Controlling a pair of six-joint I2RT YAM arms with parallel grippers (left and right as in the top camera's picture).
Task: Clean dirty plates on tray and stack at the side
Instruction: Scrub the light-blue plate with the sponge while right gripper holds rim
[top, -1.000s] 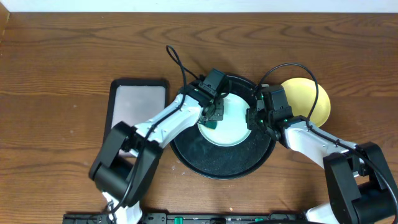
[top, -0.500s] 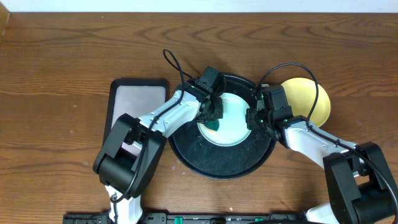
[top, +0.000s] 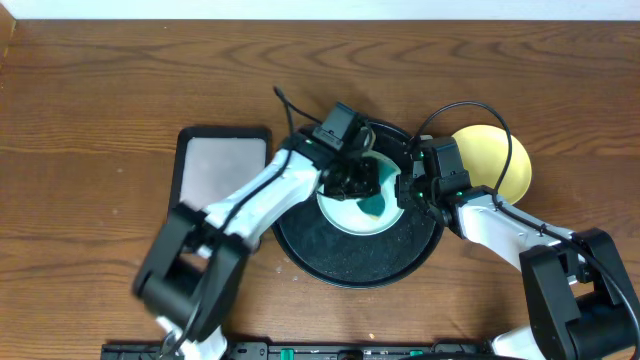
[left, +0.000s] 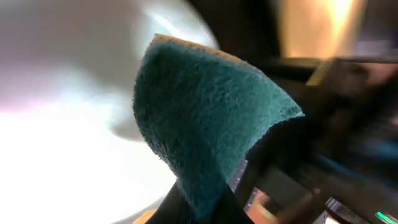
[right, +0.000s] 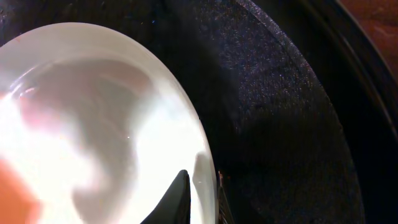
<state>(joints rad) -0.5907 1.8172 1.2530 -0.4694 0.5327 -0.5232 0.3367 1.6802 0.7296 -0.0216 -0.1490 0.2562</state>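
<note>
My left gripper is holding the sponge at the plate. It will lift off the plate and carry the sponge to the left in the overhead view, down onto the rectangular tray's grey inside, which is free.
A pale mint green plate lies in the round black tray. My left gripper is shut on a teal sponge, which hangs above the right part of that plate. In the left wrist view the sponge fills the middle, with the plate bright behind it. My right gripper pinches the plate's right rim. In the right wrist view its fingers stand either side of the plate edge. A pale yellow plate rests on the table right of the tray.
A smaller rectangular black tray with a grey inside sits left of the round tray. Brown wooden table stretches all round. Both arms and their cables cross over the round tray's back half.
My left gripper has swept the sponge from the plate's left side across to its right side. The right gripper has kept its hold on the rim without moving.
</note>
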